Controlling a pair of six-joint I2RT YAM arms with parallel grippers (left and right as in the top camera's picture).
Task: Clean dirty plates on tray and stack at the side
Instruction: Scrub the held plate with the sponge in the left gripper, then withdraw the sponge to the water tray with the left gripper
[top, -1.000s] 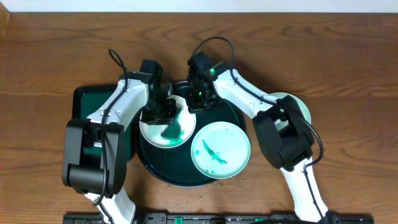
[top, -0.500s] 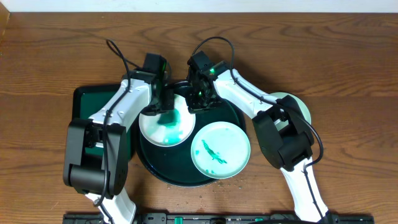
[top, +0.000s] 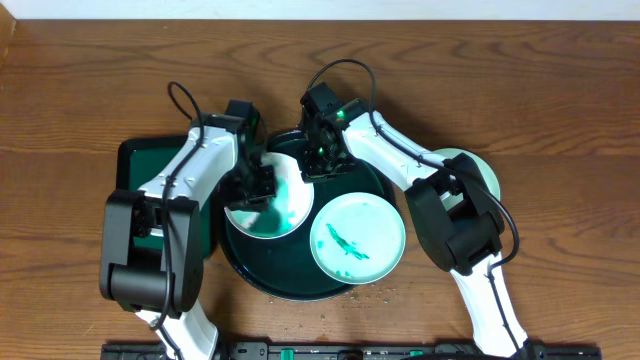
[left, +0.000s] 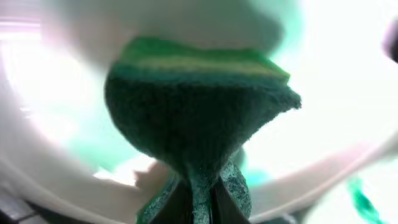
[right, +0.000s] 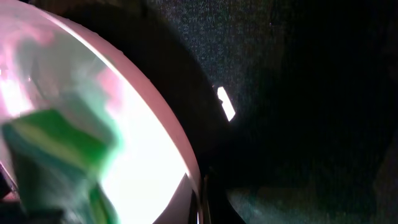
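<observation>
I will lift my right gripper and shift right in the overhead view, but the smeared plate, pinched only by its rim, will slip out of the shut fingers on the way, so that it comes to rest in the tray overlapping the edge of the streaked plate.
The large round dark tray holds two dirty plates. The left plate has a wide green smear and is tilted up. My left gripper is shut on a green sponge and presses it on this plate. My right gripper is shut on the same plate's right rim; the sponge also shows in the right wrist view. The second plate, with green streaks, lies at the tray's front right. A third plate lies on the wooden tabletop at the right, partly under my right arm.
A smaller rectangular dark green tray lies left of the round tray, partly under my left arm. Small crumbs lie on the wood in front of the round tray.
My left gripper has moved the sponge toward the back of the plate and then forward again, and the green smear has spread. My right gripper has stayed on the rim.
</observation>
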